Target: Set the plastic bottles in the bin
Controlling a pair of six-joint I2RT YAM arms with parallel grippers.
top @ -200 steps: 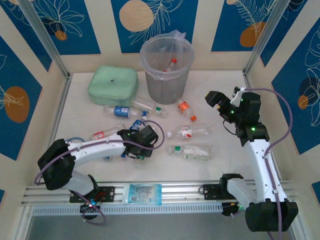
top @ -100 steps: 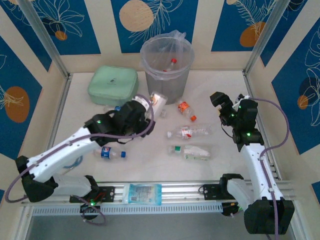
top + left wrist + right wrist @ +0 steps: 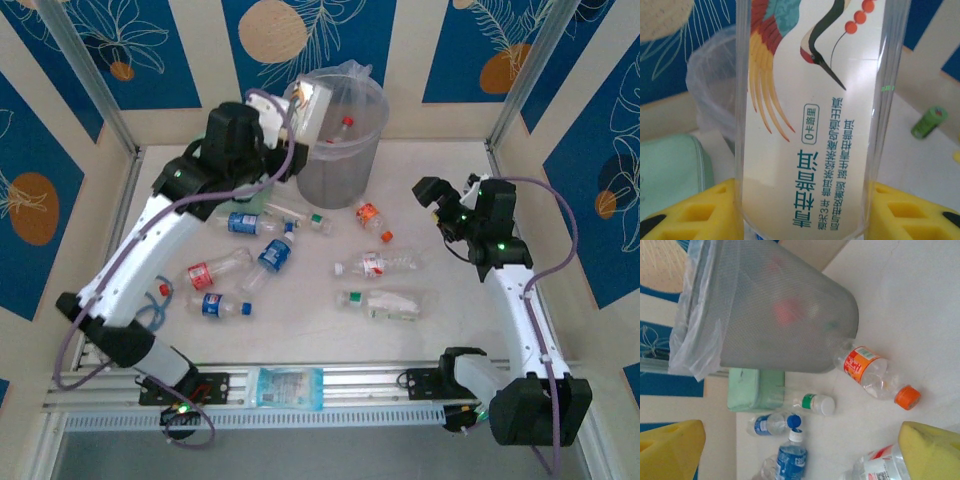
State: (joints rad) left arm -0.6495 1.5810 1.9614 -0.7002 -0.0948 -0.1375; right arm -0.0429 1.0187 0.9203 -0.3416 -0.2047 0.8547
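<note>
The clear bottle (image 3: 320, 98) is still at the grey bin's rim, so the left gripper will next move outward and over the bin's opening, then down to release it.
My left gripper (image 3: 302, 106) is raised at the left rim of the grey bin (image 3: 338, 150) and is shut on a clear bottle (image 3: 320, 98). Up close, this bottle's white crane-printed label (image 3: 815, 125) sits between the yellow fingers (image 3: 690, 210). A red-capped bottle (image 3: 345, 126) lies inside the bin. Several bottles lie on the table: blue-labelled (image 3: 240, 222), white-capped (image 3: 305, 217), orange-labelled (image 3: 371, 220), red-and-white (image 3: 385, 264) and a crushed one (image 3: 388, 303). My right gripper (image 3: 436, 196) hangs open to the right of the orange-labelled bottle (image 3: 867, 371), with nothing in it.
The mint-green zip case (image 3: 752, 389) lies left of the bin (image 3: 780, 315), mostly under my left arm in the top view. A small green cylinder (image 3: 929, 121) stands on the table to the right of the bin. More bottles lie front left (image 3: 222, 305). Frame rails line the table's edges.
My left arm lifted the white-labelled bottle off the table's middle left and carried it up and back to the bin's rim. The right gripper shifted only slightly.
</note>
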